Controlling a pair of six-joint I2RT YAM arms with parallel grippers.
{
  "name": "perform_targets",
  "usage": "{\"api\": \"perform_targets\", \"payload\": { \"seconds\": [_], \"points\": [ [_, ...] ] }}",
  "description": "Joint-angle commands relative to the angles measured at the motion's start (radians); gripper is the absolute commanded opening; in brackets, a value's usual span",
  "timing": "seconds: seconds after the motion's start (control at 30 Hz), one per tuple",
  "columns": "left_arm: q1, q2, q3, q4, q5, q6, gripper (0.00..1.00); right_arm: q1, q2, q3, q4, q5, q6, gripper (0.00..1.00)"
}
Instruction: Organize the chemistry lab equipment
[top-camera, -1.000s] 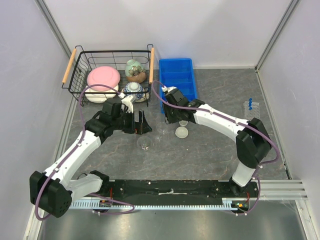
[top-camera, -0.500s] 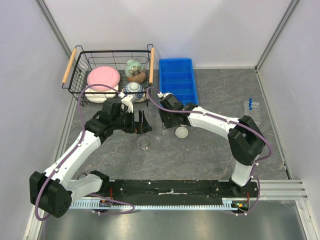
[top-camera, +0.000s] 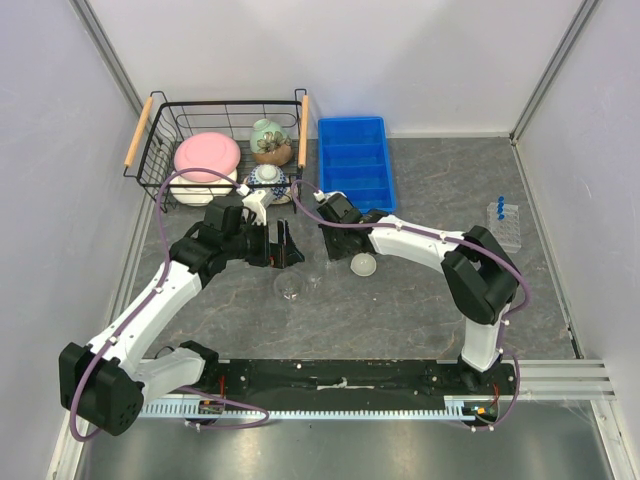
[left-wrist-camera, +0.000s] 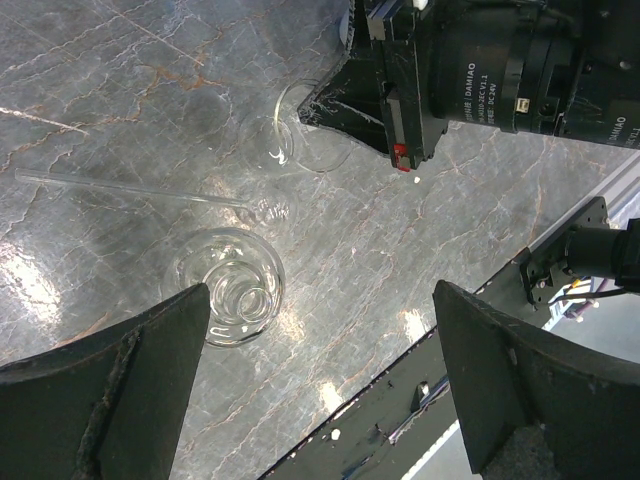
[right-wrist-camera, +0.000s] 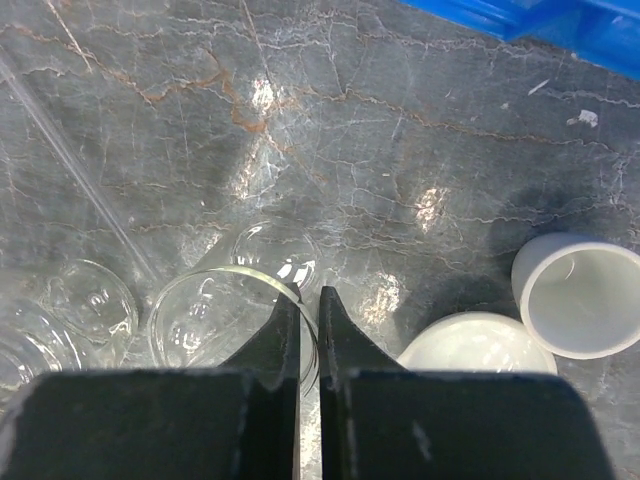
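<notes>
My right gripper lifts and carries the glass beaker outward over the near section of the blue tray next, then lowers and releases it, since the tray's bare bottom shows there.
In the right wrist view my right gripper (right-wrist-camera: 309, 298) is shut on the thin rim of a wide-mouthed clear glass beaker (right-wrist-camera: 215, 300) that stands on the table. Two small white dishes (right-wrist-camera: 478, 345) (right-wrist-camera: 578, 295) lie just right of it. More clear glass (right-wrist-camera: 95, 295) sits to its left. In the top view the right gripper (top-camera: 333, 245) is beside a white dish (top-camera: 363, 264). My left gripper (top-camera: 283, 245) is open and empty, above the table. Below it stands a round clear flask (left-wrist-camera: 225, 285), also seen in the top view (top-camera: 291, 287). A glass rod (left-wrist-camera: 130, 188) lies nearby. Blue-capped tubes (top-camera: 503, 215) stand at the far right.
A blue compartment tray (top-camera: 355, 160) sits at the back centre. A wire basket (top-camera: 150, 185) at the back left holds pink, white and patterned crockery. The two grippers are close together at mid-table. Grey walls close in both sides.
My right gripper has moved left and down from the blue tray's near end to the clear beaker, and is now shut on its rim. The left arm has not moved.
</notes>
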Motion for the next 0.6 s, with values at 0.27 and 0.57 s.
{"api": "perform_targets", "payload": {
  "seconds": [0.27, 0.57],
  "points": [
    [0.005, -0.022, -0.003, 0.034, 0.028, 0.020, 0.99, 0.004, -0.058, 0.068, -0.053, 0.065, -0.001, 0.00],
    [0.005, -0.022, -0.005, 0.036, 0.037, 0.018, 0.99, -0.004, -0.170, 0.222, -0.214, 0.224, -0.047, 0.00]
  ]
}}
